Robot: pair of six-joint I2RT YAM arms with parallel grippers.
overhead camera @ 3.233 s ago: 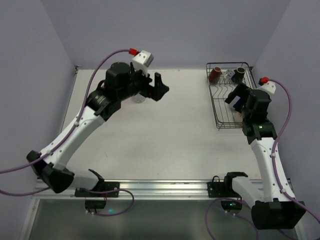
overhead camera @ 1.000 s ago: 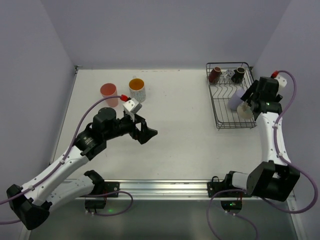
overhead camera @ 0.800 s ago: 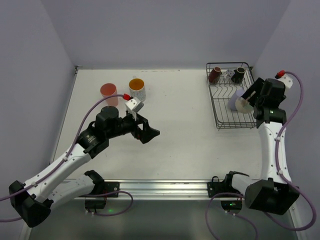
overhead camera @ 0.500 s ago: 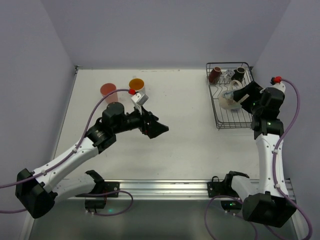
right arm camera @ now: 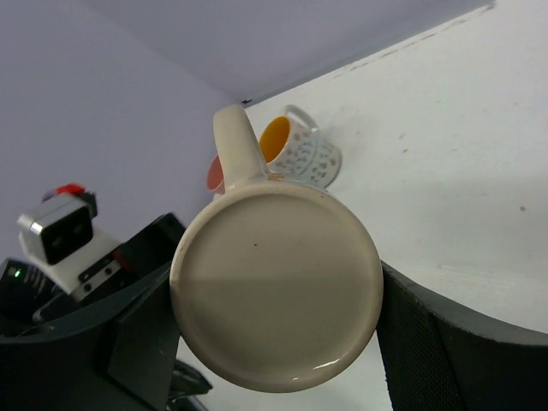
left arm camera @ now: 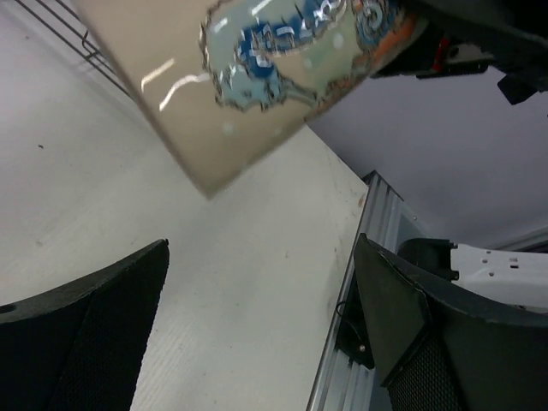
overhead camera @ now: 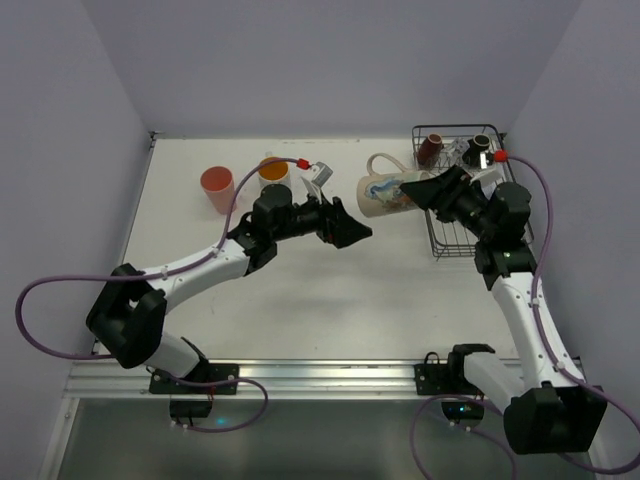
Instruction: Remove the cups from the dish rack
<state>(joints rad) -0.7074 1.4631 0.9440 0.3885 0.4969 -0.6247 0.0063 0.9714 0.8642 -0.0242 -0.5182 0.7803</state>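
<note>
My left gripper eases its parted fingers around the near edge of the cream mug's rim [overhead camera: 364, 212] [left arm camera: 209, 185] and closes next, since my right gripper covers the mug's base end.
My right gripper [overhead camera: 418, 190] is shut on the cream mug [overhead camera: 383, 195] and holds it on its side in the air, left of the dish rack [overhead camera: 455, 235]. In the right wrist view the mug's base [right arm camera: 276, 291] sits between both fingers [right arm camera: 454, 351]. My left gripper [overhead camera: 352, 231] is open and empty, just left of and below the mug. The mug's blue pattern [left arm camera: 257, 77] shows above its fingers [left arm camera: 86, 342]. The salmon-red tumbler [overhead camera: 217, 188] and the white dotted mug [overhead camera: 273, 171] stand on the table at the far left. A red-brown mug, a black mug [overhead camera: 430, 148] [overhead camera: 478, 148] and the clear glass [overhead camera: 455, 153] are in the rack's far end.
The rack stands at the table's far right corner, against the wall. The left arm [overhead camera: 200, 265] stretches across the table's middle, close to the dotted mug. The dotted mug [right arm camera: 300, 150] and the tumbler [right arm camera: 214, 177] show behind the held mug in the right wrist view.
My right gripper has lifted the cream mug out of the rack and carried it left over the table. My left gripper has reached right and forward to meet it.
</note>
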